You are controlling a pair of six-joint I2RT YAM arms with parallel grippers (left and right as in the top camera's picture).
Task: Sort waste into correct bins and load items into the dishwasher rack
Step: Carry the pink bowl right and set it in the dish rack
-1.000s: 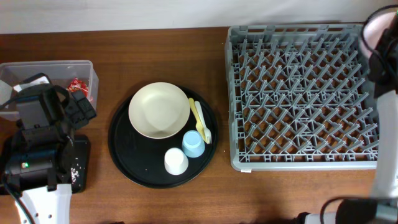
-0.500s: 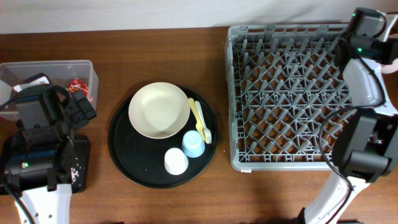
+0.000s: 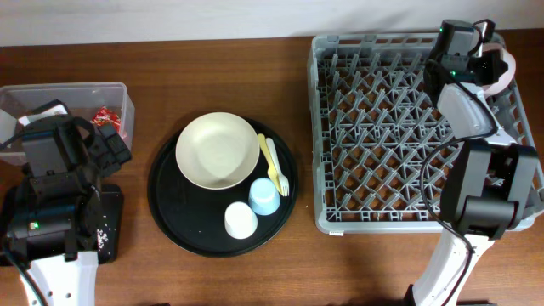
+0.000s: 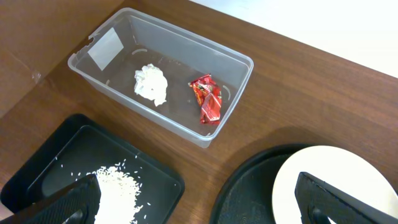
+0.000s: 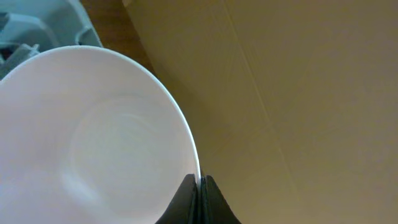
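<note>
Next, the right gripper shifts the pink bowl (image 3: 503, 66) from the rack's edge to the left in the overhead view, tilting and lowering it into the grid.
My right gripper (image 5: 199, 186) is shut on the rim of the small pink bowl (image 5: 93, 137), held over the far right corner of the grey dishwasher rack (image 3: 408, 127); overhead the bowl (image 3: 503, 66) shows beside the arm. My left gripper (image 4: 199, 205) is open and empty, above the gap between the shallow black tray (image 4: 50, 168) holding rice (image 4: 118, 186) and the round tray. The clear box (image 4: 233, 93) holds the white napkin (image 4: 152, 84) and red wrapper (image 4: 207, 99). The cream bowl-plate (image 3: 218, 150), blue cup (image 3: 263, 196), white cup (image 3: 240, 220) and white fork and yellow spoon (image 3: 274, 166) lie on the round tray.
The large round black tray (image 3: 170, 204) sits mid-table between the bins and the rack. The left arm's body (image 3: 51, 195) covers much of the black tray overhead. Bare wood lies between the round tray and the rack.
My right arm has swung left, carrying the pink bowl from the right edge to over the rack's far right corner. The left arm has not moved.
</note>
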